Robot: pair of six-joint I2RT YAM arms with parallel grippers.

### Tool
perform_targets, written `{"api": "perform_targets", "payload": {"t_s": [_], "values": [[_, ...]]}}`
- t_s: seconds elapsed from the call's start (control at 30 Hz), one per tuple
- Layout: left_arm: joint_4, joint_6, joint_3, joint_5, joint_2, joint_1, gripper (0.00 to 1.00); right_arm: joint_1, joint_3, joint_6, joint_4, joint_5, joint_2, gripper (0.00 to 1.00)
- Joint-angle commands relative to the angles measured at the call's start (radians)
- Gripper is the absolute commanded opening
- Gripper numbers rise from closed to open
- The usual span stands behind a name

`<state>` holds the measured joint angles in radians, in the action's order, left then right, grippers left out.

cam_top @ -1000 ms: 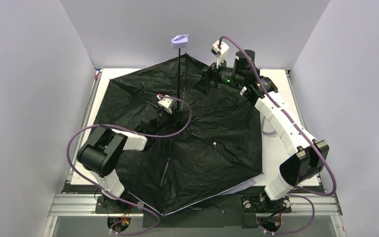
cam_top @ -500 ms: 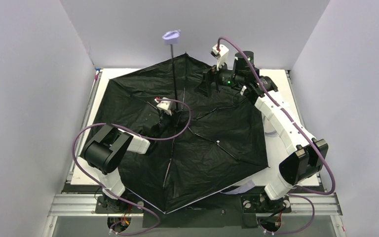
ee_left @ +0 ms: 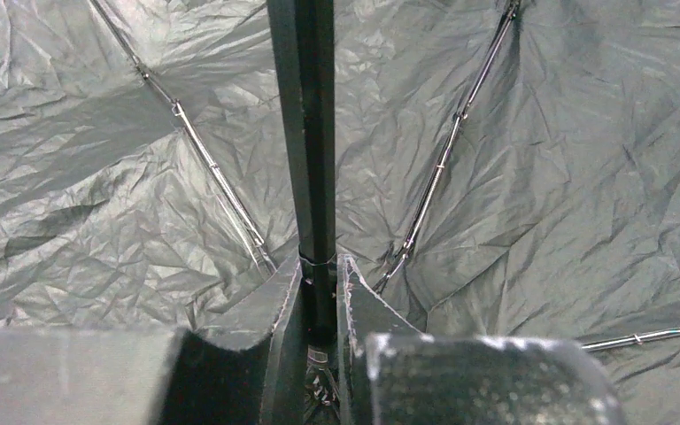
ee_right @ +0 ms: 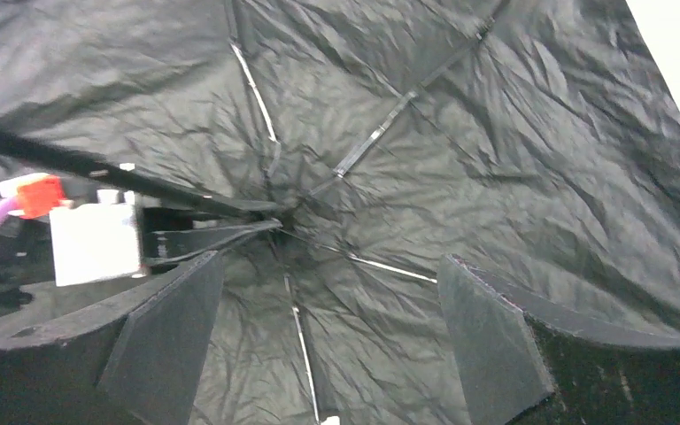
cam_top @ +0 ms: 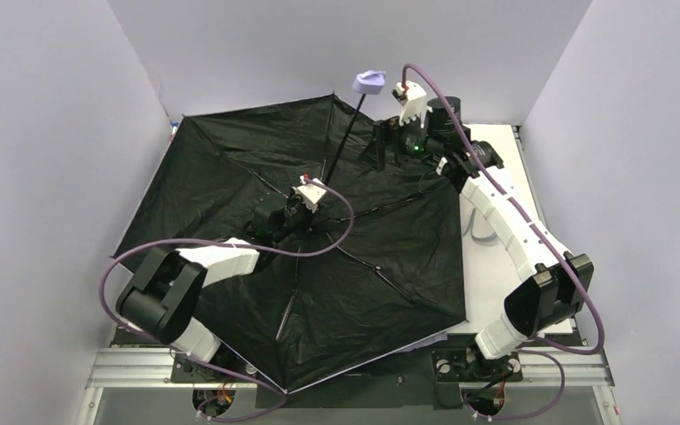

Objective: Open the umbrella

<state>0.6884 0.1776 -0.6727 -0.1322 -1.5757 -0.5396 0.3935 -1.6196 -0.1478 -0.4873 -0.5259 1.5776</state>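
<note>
My left gripper should next rise toward the grey back wall (cam_top: 288, 75), outward of it, and tip the umbrella's shaft before letting go, since the canopy lies upside down.
The umbrella is open and lies upside down, its black inner canopy (cam_top: 363, 266) spread over most of the table. Its thin black shaft (cam_top: 341, 150) leans up towards the back right, with the lavender handle (cam_top: 369, 81) at the top. My left gripper (cam_top: 294, 212) is shut on the shaft low down near the hub; the left wrist view shows the fingers (ee_left: 283, 297) clamped on the shaft (ee_left: 312, 133). My right gripper (cam_top: 388, 146) hovers open and empty over the back right canopy, right of the handle. Its view (ee_right: 328, 341) shows ribs, canopy (ee_right: 496, 133) and shaft (ee_right: 97, 166).
The white table top (cam_top: 496, 266) shows only at the right. Grey walls close in on the left, back and right. The canopy's left edge (cam_top: 142, 212) reaches past the table towards the left wall. A metal frame rail (cam_top: 363, 372) runs along the near edge.
The shaft has swung from leaning back-left to leaning back-right, so the handle moved right. The canopy shifted left and tilted. My left arm reached further forward; my right gripper turned and rose a little.
</note>
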Motion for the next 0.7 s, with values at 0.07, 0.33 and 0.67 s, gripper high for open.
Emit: {"api": "perform_targets", "payload": {"t_s": [0.07, 0.33, 0.67], "values": [[-0.179, 0.262, -0.111, -0.081, 0.211, 0.004, 0.0, -0.1, 0.087, -0.094, 0.021, 0.03, -0.116, 0.85], [-0.338, 0.57, -0.183, -0.171, 0.378, 0.001, 0.0, -0.197, 0.071, -0.166, -0.02, -0.027, -0.157, 0.79], [-0.495, 1.096, -0.345, -0.174, 0.415, 0.01, 0.0, -0.161, 0.029, -0.141, -0.051, -0.055, -0.24, 0.77]]}}
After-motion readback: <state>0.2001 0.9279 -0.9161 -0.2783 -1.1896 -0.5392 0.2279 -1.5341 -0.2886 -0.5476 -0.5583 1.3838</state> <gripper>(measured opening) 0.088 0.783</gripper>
